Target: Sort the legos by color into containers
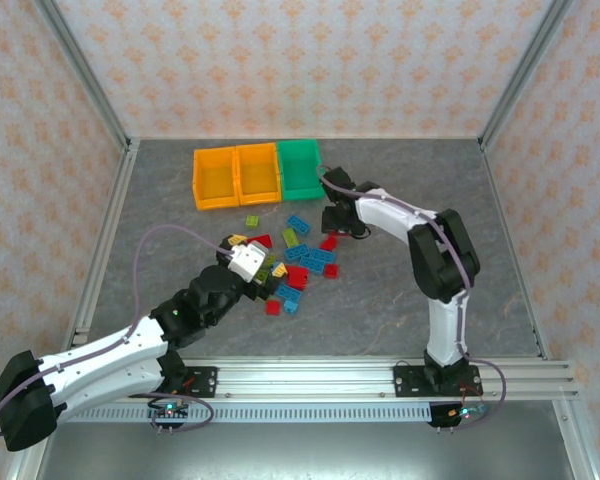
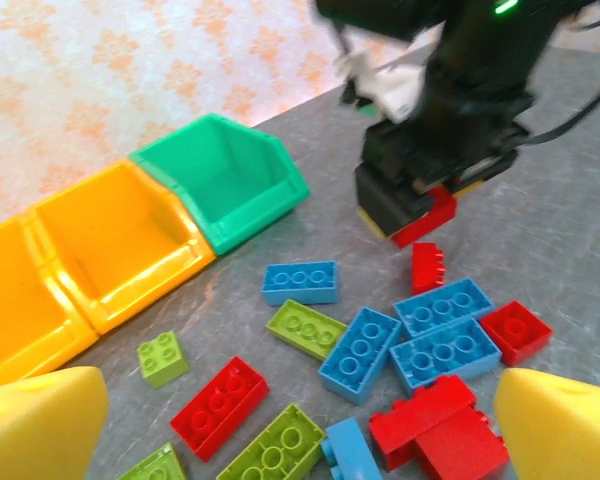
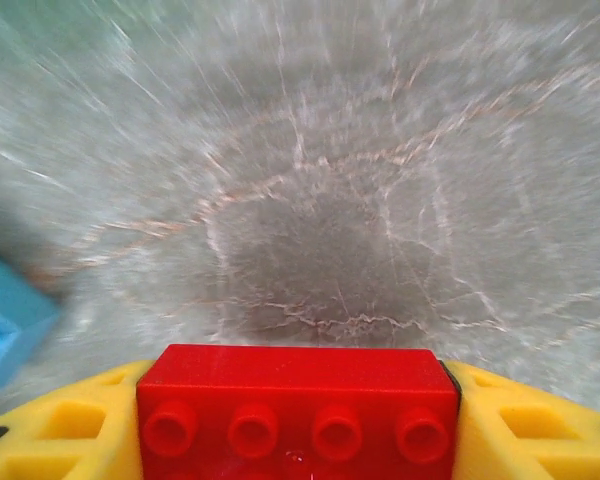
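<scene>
My right gripper next lifts the red brick outward over the green bin's near side and releases it, as the bin's empty bottom lies farther outward.
Red, blue and lime legos (image 1: 298,262) lie scattered mid-table in front of two orange-yellow bins (image 1: 237,175) and a green bin (image 1: 301,167). My left gripper (image 1: 264,270) hovers over the near left of the pile, open; in its wrist view its yellow fingertips (image 2: 42,422) stand wide apart around blue (image 2: 360,352), lime (image 2: 272,450) and red bricks (image 2: 218,405). My right gripper (image 1: 336,222) sits just in front of the green bin, shut on a red brick (image 3: 298,408), which also shows in the left wrist view as the red brick (image 2: 427,217) under the right gripper (image 2: 412,205).
A metal frame and patterned walls close in the table. Grey tabletop (image 3: 320,220) lies under the held brick, with one blue brick (image 3: 2,325) at its left. The bins (image 2: 115,245) stand side by side at the back, the green one (image 2: 220,185) rightmost.
</scene>
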Controlling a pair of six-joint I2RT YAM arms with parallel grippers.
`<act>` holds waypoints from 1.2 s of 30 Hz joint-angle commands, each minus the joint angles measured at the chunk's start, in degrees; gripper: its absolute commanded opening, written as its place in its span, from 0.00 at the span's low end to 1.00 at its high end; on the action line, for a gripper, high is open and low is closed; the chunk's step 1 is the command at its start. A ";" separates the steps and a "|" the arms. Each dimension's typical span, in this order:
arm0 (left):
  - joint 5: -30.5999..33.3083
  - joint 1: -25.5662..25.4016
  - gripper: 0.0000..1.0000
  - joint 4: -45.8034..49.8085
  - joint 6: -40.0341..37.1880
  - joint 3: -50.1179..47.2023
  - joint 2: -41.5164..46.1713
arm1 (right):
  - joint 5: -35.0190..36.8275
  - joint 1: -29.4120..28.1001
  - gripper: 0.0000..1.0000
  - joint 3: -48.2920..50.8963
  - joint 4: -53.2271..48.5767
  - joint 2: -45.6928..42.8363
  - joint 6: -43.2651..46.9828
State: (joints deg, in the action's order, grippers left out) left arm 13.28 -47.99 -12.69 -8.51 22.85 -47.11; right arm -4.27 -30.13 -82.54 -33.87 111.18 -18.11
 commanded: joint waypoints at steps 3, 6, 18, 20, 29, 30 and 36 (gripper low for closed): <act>14.26 1.95 1.00 1.70 12.02 1.76 1.48 | 2.32 -2.02 0.48 0.55 11.87 -10.08 -5.12; 17.79 5.16 1.00 6.66 19.47 3.06 1.96 | 2.05 -2.47 0.47 -2.79 16.46 -7.10 -8.54; 26.43 10.63 1.00 13.77 27.35 3.07 4.03 | 6.39 -1.35 0.47 -45.45 4.75 25.73 -11.32; 26.23 10.72 1.00 13.86 27.06 3.07 3.83 | 8.27 -1.09 0.48 -50.78 2.03 29.33 -11.39; 25.83 10.81 1.00 13.60 27.43 3.78 0.85 | 6.68 -0.92 0.73 -57.34 -0.82 31.94 -8.46; 25.92 10.81 1.00 13.61 27.58 3.91 0.47 | 6.31 -0.96 0.73 -57.46 -1.18 31.47 -8.44; 25.48 11.19 1.00 14.18 28.72 4.64 -1.15 | 3.89 -0.91 0.74 -56.02 -3.24 26.86 -7.79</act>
State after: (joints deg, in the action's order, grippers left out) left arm 36.53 -37.60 0.30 18.22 25.47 -47.88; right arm 0.82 -30.98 -138.32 -33.85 143.52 -26.98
